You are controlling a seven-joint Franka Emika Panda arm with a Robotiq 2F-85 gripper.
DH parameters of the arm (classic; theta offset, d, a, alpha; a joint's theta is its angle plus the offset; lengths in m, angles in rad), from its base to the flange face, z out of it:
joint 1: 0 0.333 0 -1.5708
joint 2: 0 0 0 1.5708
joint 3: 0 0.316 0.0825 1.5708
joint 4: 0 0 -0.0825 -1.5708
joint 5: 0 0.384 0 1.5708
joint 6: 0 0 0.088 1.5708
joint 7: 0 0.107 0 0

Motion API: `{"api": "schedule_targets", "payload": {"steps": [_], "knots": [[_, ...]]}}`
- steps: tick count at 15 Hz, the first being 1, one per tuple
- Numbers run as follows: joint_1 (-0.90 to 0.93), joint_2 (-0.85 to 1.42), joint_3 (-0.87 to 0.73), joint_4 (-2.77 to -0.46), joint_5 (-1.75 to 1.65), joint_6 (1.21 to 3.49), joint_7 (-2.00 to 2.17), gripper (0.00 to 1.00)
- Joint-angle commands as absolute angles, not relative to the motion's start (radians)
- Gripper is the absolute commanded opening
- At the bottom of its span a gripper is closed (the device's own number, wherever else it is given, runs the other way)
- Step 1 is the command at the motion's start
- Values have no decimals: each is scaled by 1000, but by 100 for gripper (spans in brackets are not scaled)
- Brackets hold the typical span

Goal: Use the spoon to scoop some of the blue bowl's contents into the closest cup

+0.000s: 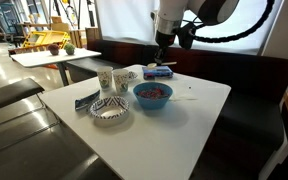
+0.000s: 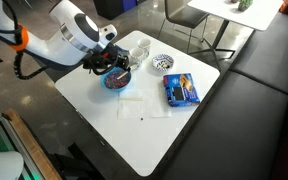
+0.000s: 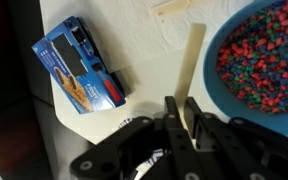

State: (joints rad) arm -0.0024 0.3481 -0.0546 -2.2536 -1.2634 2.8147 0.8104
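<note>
The white paper towel [image 2: 148, 104] [image 3: 134, 22] is below my gripper beside the blue bowl, with open room by the pale strip. My gripper will move across and down onto it to let go of the spoon.
The blue bowl [image 1: 152, 94] stands mid-table and shows in the other exterior view [image 2: 117, 80] and at the right of the wrist view [image 3: 269, 50]. It holds small, mostly reddish pieces [image 3: 259, 45]. My gripper [image 3: 184, 112] hangs just beside and above the bowl, seen in both exterior views [image 1: 164, 47] [image 2: 111, 64]. It is shut on the spoon [image 3: 194, 60], a slim pale strip that sticks out from between the fingers toward the table. Two white cups [image 1: 114, 79] stand beyond the bowl, the nearer one [image 1: 124, 78] close to its rim.
A blue box [image 3: 79, 65] lies flat near the bowl, also in both exterior views [image 1: 159, 72] [image 2: 181, 90]. A black-and-white patterned bowl [image 1: 109, 110] [image 2: 162, 62] sits by the cups. A pale strip [image 3: 179, 7] lies on the white table [image 1: 194, 125].
</note>
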Motion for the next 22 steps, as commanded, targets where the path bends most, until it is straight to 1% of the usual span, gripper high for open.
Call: {"api": "schedule_targets", "payload": {"steps": [1,6,7,12,16,22], "knots": [[-8,343,-58,-2265,-1268,2825,817,14],[-2,334,-52,-2267,-1268,2825,827,14],[-16,327,-50,-2280,-1250,2855,817,3],[-97,379,-89,-2278,-1283,3086,823,3],[-166,463,-133,-2256,-1294,3266,799,3],[-220,592,-164,-2204,-1271,3404,749,3]]}}
